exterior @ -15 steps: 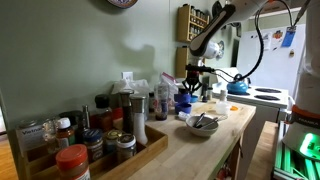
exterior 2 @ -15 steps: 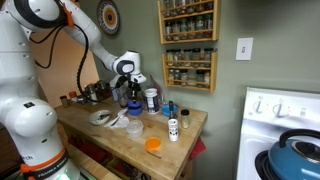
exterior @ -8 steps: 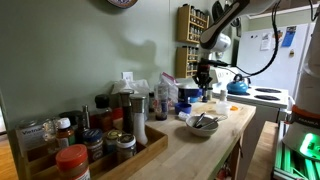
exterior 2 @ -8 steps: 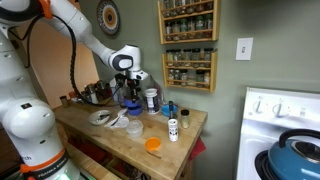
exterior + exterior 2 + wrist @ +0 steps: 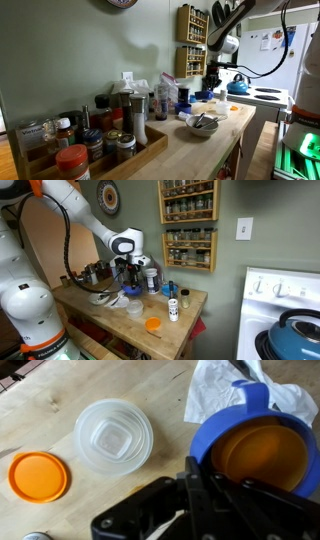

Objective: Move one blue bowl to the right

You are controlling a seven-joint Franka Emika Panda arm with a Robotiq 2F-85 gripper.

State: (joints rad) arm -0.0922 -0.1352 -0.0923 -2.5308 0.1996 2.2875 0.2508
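Note:
The counter [image 5: 152,303] beside the spice shaker is clear, so I should next move my gripper from the bowl stack toward the shaker and lower the bowl to release it.
In the wrist view a blue bowl [image 5: 203,444] with an orange inside fills the right side. My gripper [image 5: 205,482] is shut on its near rim, one finger inside and one outside. In an exterior view the gripper [image 5: 128,272] hangs over the wooden counter with the blue bowl [image 5: 130,282] under it. In an exterior view the gripper [image 5: 211,84] is past the dark-blue canister [image 5: 184,99] that stands by the wall. The held bowl is hard to make out there.
A clear plastic container [image 5: 113,433], an orange lid [image 5: 38,475] and a crumpled white bag [image 5: 222,385] lie on the counter. A pale bowl with utensils [image 5: 102,297], a spice shaker [image 5: 172,308] and jars stand nearby. A blue kettle [image 5: 238,87] sits on the stove.
The arm has moved a little to the right in the first exterior view, taking the gripper and the held blue bowl away from the dark-blue canister. The other things have not moved.

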